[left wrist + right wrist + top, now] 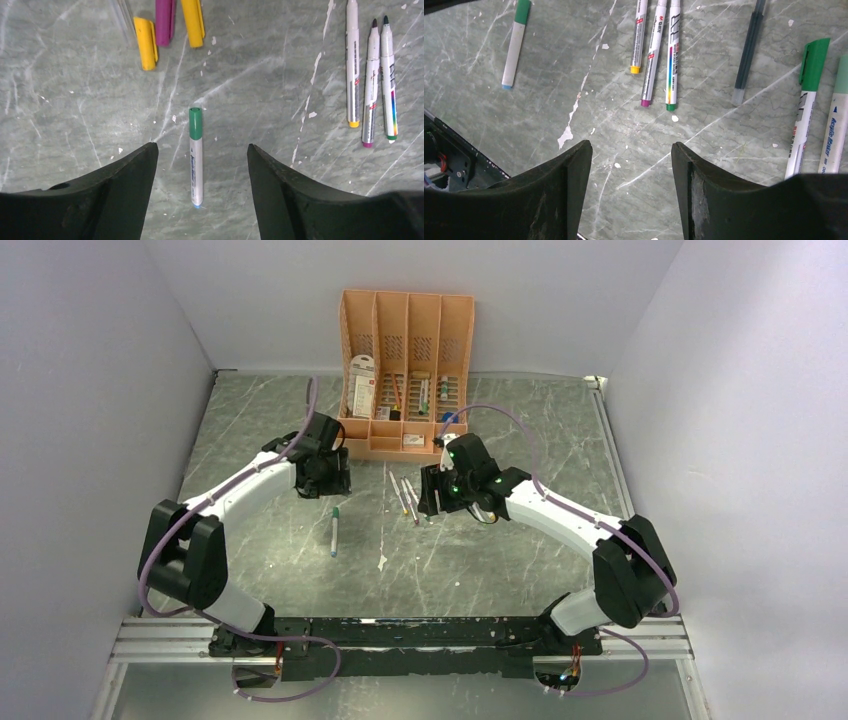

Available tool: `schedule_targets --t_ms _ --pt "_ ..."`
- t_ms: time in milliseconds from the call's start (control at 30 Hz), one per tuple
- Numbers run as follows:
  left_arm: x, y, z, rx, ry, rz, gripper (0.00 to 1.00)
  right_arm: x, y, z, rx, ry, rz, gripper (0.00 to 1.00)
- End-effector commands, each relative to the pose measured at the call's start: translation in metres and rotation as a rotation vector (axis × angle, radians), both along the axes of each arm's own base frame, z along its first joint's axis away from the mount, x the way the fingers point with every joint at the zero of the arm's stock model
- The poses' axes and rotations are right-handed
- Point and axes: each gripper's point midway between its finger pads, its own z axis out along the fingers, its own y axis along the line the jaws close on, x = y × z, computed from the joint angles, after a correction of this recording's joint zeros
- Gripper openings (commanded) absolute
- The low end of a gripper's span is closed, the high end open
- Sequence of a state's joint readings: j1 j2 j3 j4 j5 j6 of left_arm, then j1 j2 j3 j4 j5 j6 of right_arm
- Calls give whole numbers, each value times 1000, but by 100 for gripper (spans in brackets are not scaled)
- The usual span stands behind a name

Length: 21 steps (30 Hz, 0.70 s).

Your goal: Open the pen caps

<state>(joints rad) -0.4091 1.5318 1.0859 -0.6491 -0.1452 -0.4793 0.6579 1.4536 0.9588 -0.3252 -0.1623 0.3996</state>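
The robot needs to move its left gripper down and back onto the pale body of the pen just beside the green cap.
A pale-barrelled pen with a green cap lies flat on the table, also seen as the pen in the top view. My left gripper hangs open above it, and neither finger touches it. Loose caps lie further off: two yellow caps and a purple cap. Three uncapped pens lie side by side to the right, seen again as the pens. My right gripper is open over bare table with nothing between its fingers.
A peach-orange organiser with packets stands at the back. A dark pen, a green-capped marker and a pale green marker lie right of the right gripper. Grey walls close in both sides.
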Motion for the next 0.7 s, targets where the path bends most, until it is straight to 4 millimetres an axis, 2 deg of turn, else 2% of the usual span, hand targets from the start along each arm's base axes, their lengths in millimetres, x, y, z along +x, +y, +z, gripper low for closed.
schedule_targets --t_ms 0,233,667 --pt "-9 -8 -1 -61 18 -11 77 -2 2 9 27 -23 6 59" --pt "-17 -8 -20 -66 59 -4 71 -4 1 8 28 -21 4 60" --pt "-22 -2 -43 -33 84 13 61 -4 3 10 37 -22 10 60"
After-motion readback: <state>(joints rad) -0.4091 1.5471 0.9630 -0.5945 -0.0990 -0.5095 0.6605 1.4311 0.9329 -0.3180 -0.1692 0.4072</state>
